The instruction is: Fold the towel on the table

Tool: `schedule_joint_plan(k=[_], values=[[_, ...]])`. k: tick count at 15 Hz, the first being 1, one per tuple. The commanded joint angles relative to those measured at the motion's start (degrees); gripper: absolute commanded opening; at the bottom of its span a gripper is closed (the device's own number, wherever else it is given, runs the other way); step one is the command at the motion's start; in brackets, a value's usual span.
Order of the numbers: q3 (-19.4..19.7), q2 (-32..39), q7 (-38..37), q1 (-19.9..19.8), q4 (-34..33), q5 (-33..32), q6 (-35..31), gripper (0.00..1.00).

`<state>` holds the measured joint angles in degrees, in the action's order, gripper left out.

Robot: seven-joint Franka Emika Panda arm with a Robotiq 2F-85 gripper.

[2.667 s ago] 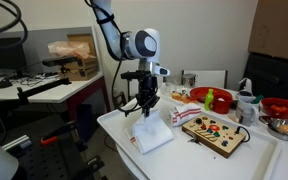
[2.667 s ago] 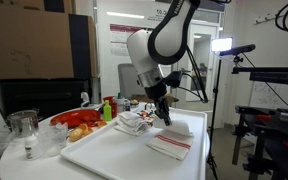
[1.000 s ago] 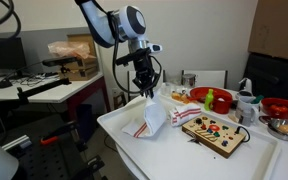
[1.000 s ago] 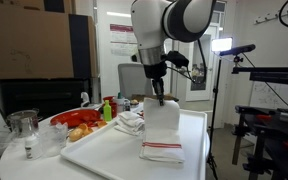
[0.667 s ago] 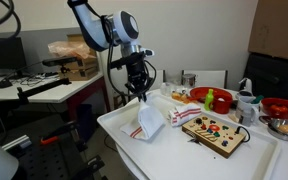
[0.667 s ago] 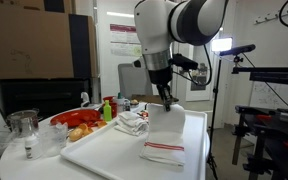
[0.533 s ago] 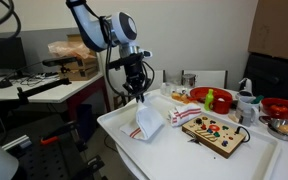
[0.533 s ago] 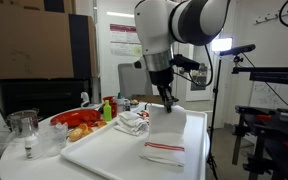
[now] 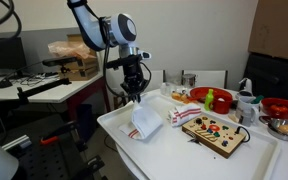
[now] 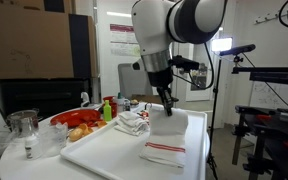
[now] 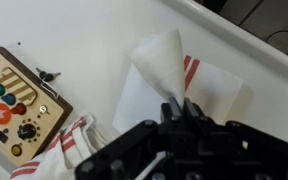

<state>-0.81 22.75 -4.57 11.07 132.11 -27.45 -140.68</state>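
The pinched edge is still hanging raised above the cloth. I need to lower it with my gripper next onto the flat, red-striped part of the towel (image 10: pixel 164 149) (image 11: pixel 191 73) and let it go.
A white towel with red stripes (image 9: pixel 146 122) lies on the white table (image 9: pixel 199 155) near its corner, also in an exterior view (image 10: pixel 167 140) and in the wrist view (image 11: pixel 174 75). My gripper (image 9: pixel 134 96) is shut on one edge of the towel and holds that edge lifted, so the cloth hangs and drapes back over the part lying flat. It also shows in an exterior view (image 10: pixel 166 108) and in the wrist view (image 11: pixel 179 106), where the fingers pinch the raised white fold.
A wooden toy board with coloured knobs (image 9: pixel 213 130) lies beside the towel. A second crumpled red-striped cloth (image 10: pixel 134 122) lies next to it. Red bowls (image 9: pixel 202 95), bottles and a glass jar (image 10: pixel 22 124) stand at the far side.
My gripper has risen and moved toward the table corner with the towel edge, so the cloth now drapes higher over itself.
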Motion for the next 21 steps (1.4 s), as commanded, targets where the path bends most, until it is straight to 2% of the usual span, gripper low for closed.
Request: schedule_joint_plan(k=[1,12,21], values=[[0.0,3.3,-1.9,0.2,-4.2,2.3,0.7,0.02],[-0.1,13.4,-1.7,0.9,-12.3,5.9,4.4,0.02],[-1.0,18.4,-1.0,1.7,-17.0,7.6,8.7,0.02]])
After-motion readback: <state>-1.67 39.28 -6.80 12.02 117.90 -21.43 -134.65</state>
